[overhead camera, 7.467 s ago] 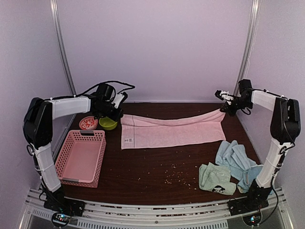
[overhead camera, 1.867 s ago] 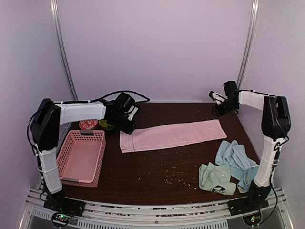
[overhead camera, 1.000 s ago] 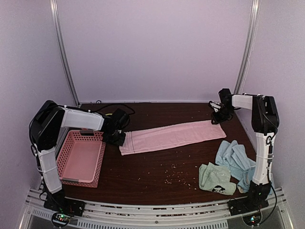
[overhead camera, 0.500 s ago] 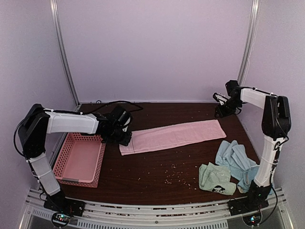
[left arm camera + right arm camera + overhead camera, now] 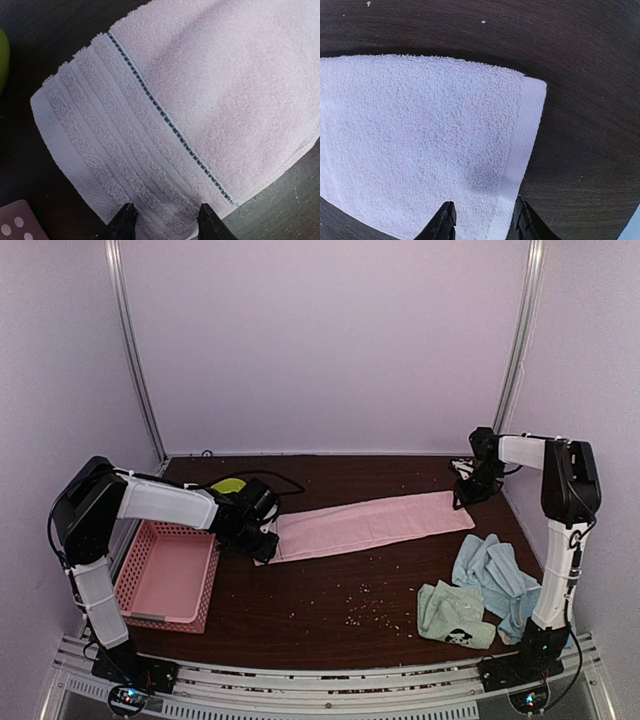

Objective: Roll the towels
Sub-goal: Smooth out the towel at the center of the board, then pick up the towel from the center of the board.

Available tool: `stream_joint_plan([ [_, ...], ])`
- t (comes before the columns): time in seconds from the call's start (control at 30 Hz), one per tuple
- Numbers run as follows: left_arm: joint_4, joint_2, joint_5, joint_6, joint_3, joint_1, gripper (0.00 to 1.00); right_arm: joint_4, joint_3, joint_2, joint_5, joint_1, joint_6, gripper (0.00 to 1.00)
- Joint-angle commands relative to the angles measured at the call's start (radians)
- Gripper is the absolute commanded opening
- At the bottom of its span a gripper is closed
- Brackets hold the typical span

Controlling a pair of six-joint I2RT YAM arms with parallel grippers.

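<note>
The right gripper moves down onto the pink towel's plain end hem (image 5: 464, 511) (image 5: 498, 223) next and closes there, since that hem already lies between its open fingers.
The pink towel (image 5: 370, 523) lies flat on the dark table as a long folded strip. My left gripper (image 5: 265, 543) is low over its left end. In the left wrist view the striped hem (image 5: 100, 140) runs between the parted fingers of the left gripper (image 5: 166, 226), which is open and pinches nothing. My right gripper (image 5: 462, 493) is over the strip's right end. The right wrist view shows the towel's corner (image 5: 420, 125) under the open right gripper (image 5: 484, 222). Light blue towels (image 5: 490, 575) and a mint green one (image 5: 455, 615) lie crumpled at the near right.
A pink latticed basket (image 5: 170, 570) stands at the near left, close beside my left arm. A green bowl (image 5: 228, 486) sits behind that arm. Crumbs (image 5: 365, 605) dot the table's middle. Walls enclose the table on the left, back and right.
My left gripper has opened, let go of the towel's left end and shifted slightly right and nearer. The right gripper rose briefly, then came back down over the right end.
</note>
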Motion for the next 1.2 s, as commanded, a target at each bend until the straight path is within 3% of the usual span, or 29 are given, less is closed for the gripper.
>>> stream_joint_plan([
  [0.0, 0.015, -0.007, -0.003, 0.011, 0.011, 0.004, 0.43, -0.007, 0.026, 0.018, 0.041, -0.012, 0.028, 0.41],
  [0.4, 0.016, -0.006, 0.012, -0.007, -0.007, 0.005, 0.41, -0.027, 0.087, 0.085, 0.005, -0.026, 0.025, 0.44],
  [0.67, 0.026, 0.002, 0.003, 0.006, -0.001, 0.005, 0.41, -0.044, 0.081, 0.128, -0.009, -0.006, 0.018, 0.4],
  [1.0, 0.026, 0.016, -0.009, 0.014, 0.012, 0.004, 0.41, -0.049, 0.085, 0.142, 0.013, -0.002, 0.025, 0.2],
  [1.17, 0.035, -0.009, 0.01, 0.022, 0.017, 0.004, 0.4, -0.087, 0.144, 0.134, 0.006, -0.023, 0.006, 0.0],
])
